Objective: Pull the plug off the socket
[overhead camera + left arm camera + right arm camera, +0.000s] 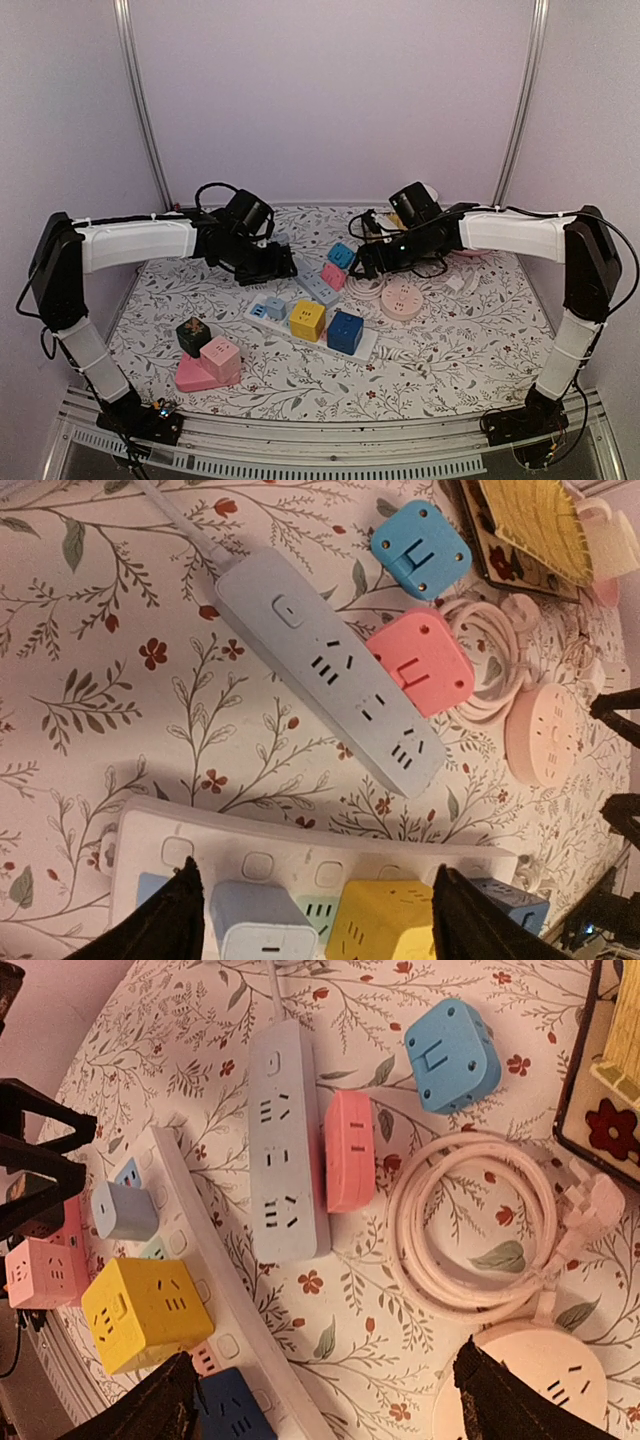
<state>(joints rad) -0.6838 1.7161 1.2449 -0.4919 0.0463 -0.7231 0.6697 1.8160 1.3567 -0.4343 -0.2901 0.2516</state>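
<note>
The dark blue plug cube (346,332) at the white power strip's end is still plugged in there, so the right gripper should next move back and go down over it.
A grey power strip (285,1150) lies on the floral cloth with all its sockets bare. A pink plug cube (348,1150) lies on its side against the strip's right edge, prongs showing (420,665). A blue plug cube (452,1052) lies apart, prongs up. My right gripper (322,1365) hangs open above the cloth between the white strip and the round socket, holding nothing. My left gripper (318,875) is open over a long white power strip (268,318) that carries a light-blue plug (258,920), a yellow cube (392,920) and a dark blue cube (345,331).
A round pink socket (530,1385) with its coiled pink cable (470,1225) lies right of the grey strip. A pink cube and a black cube (193,335) stand on a pink base at the front left. A yellow woven thing (540,520) sits at the back.
</note>
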